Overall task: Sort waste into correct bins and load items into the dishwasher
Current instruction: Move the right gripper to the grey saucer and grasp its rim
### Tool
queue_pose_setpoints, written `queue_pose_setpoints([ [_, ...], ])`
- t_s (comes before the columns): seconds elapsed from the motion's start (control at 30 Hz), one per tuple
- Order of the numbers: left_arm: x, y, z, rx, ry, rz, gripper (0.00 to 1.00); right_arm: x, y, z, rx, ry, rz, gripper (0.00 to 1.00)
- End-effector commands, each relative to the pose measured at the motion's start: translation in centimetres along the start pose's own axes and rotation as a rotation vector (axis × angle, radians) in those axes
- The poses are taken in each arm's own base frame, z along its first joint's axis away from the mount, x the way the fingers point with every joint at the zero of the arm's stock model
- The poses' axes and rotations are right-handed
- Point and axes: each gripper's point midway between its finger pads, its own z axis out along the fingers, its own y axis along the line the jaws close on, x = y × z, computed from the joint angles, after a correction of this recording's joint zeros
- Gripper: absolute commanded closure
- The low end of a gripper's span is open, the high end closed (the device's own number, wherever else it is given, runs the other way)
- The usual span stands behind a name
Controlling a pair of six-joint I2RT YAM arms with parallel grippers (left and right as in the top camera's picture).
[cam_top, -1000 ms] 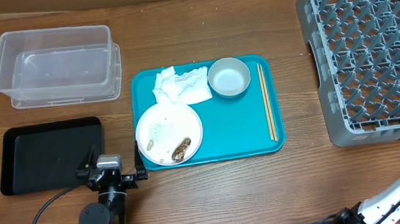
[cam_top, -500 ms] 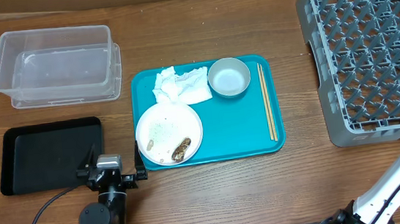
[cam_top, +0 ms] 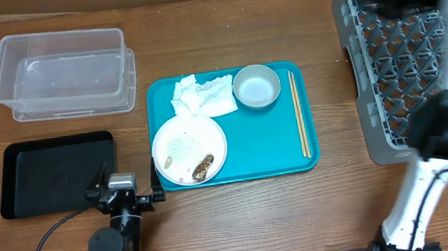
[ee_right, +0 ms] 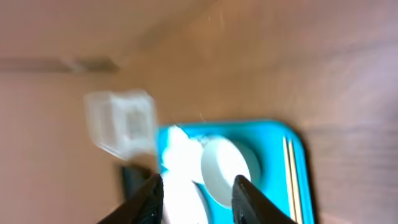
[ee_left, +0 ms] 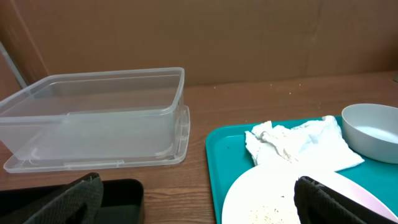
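My right gripper must next swing from over the dish rack (cam_top: 397,125) toward the teal tray and lower onto the empty grey bowl's rim by the napkins.
On the teal tray, crumpled white napkins (cam_top: 203,94) lie beside a grey bowl (cam_top: 256,86). A white plate (cam_top: 189,149) carries rice grains and a brown food lump (cam_top: 204,168). Pale chopsticks (cam_top: 298,114) lie along the tray's right side. The clear tub (cam_top: 62,73) and black tray (cam_top: 55,173) stand at the left, the grey dish rack (cam_top: 397,125) at the right. My left gripper (ee_left: 199,205) stands wide open and empty, low between black tray and plate. My right gripper (ee_right: 196,193) is open and empty, high up, and its view is blurred.
The teal serving tray (cam_top: 247,152) sits mid-table. The right arm (cam_top: 446,120) rises, motion-blurred, from the table's front edge across the rack's near right part. A cardboard wall backs the table behind the tub (ee_left: 93,112).
My right arm has swung up from the bottom right corner to above the dish rack, and its jaws have parted a little. The left arm and all objects stay put.
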Motion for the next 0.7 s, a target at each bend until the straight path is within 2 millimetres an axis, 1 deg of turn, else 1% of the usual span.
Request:
queue_pose_setpoints([
  [0.0, 0.0, 0.1, 0.0, -0.005, -0.004, 0.009, 0.00, 2.7, 1.6, 2.8, 0.328, 0.000, -0.141, 0.60],
  [0.07, 0.0, 0.1, 0.0, -0.005, -0.004, 0.009, 0.00, 4.2, 2.7, 5.1, 0.450, 0.000, -0.186, 0.60],
  [0.2, 0.0, 0.1, 0.0, -0.005, -0.004, 0.008, 0.00, 6.9, 4.7, 8.4, 0.693, -0.078, -0.263, 0.59],
  [0.3, 0.0, 0.1, 0.0, -0.005, -0.004, 0.009, 0.00, 8.7, 5.5, 10.6, 0.772, -0.103, -0.295, 0.59],
  [0.43, 0.0, 0.1, 0.0, -0.005, -0.004, 0.008, 0.00, 11.9, 4.9, 14.5, 0.799, -0.036, -0.332, 0.59],
  [0.47, 0.0, 0.1, 0.0, -0.005, -0.004, 0.008, 0.00, 13.3, 4.4, 16.0, 0.799, 0.017, -0.358, 0.59],
  [0.6, 0.0, 0.1, 0.0, -0.005, -0.004, 0.008, 0.00, 16.4, 3.1, 18.1, 0.814, 0.109, -0.377, 0.63],
  [0.67, 0.0, 0.1, 0.0, -0.005, -0.004, 0.008, 0.00, 17.5, 2.7, 18.5, 0.826, 0.140, -0.387, 0.63],
])
